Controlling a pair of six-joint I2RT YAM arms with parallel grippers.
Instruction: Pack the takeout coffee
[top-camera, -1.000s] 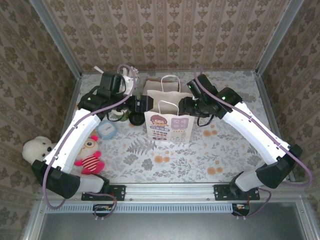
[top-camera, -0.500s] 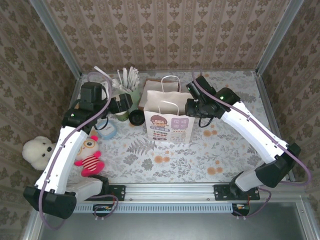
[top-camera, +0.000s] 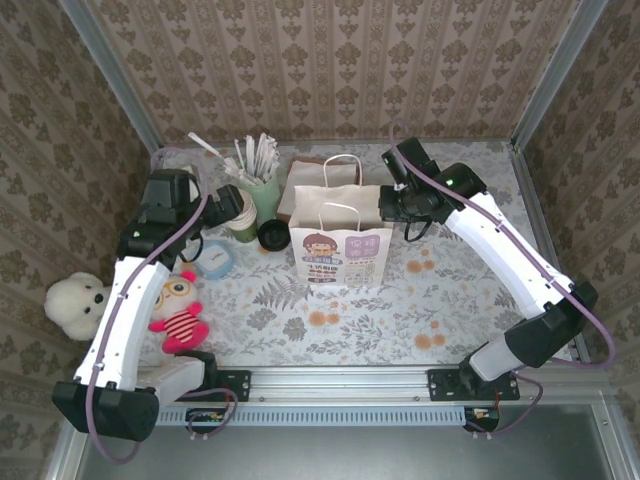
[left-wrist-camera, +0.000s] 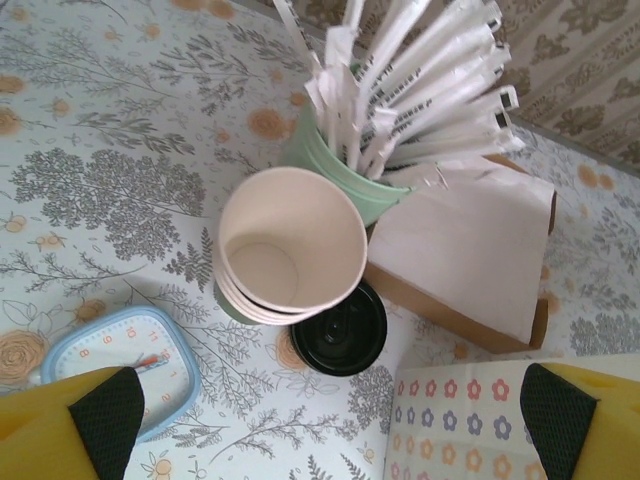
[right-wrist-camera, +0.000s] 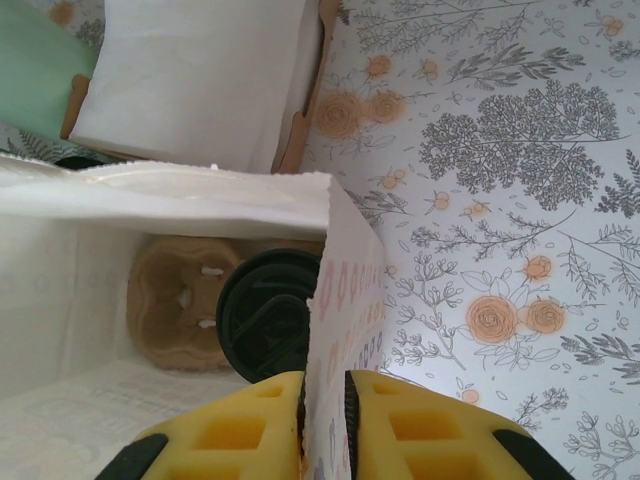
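Note:
The jutting end of the white-wrapped straw (top-camera: 193, 136) is farther outward, so my left gripper should next move outward past the stacked cups and close on that end of the straw.
A loose black lid (left-wrist-camera: 340, 330) lies on the table just left of the white paper bag (top-camera: 340, 255). A black-lidded cup (right-wrist-camera: 268, 312) sits inside the bag in a brown cardboard carrier (right-wrist-camera: 180, 300). My left gripper (top-camera: 228, 205) hovers open above the lidless cups, its fingertips (left-wrist-camera: 100, 420) wide apart and holding nothing. My right gripper (top-camera: 388, 210) is shut on the bag's right side wall (right-wrist-camera: 345, 290), one finger inside and one outside, just below the rim.
A stack of lidless cups (left-wrist-camera: 290, 245) leans beside the green cup of wrapped straws (left-wrist-camera: 340, 170). A brown box of white napkins (left-wrist-camera: 470, 250) lies behind the bag. A blue clock (top-camera: 212, 260) and plush toys (top-camera: 178, 310) sit left.
My left arm has drawn back to the left, away from the bag, still open. My right gripper has closed on the bag's right wall.

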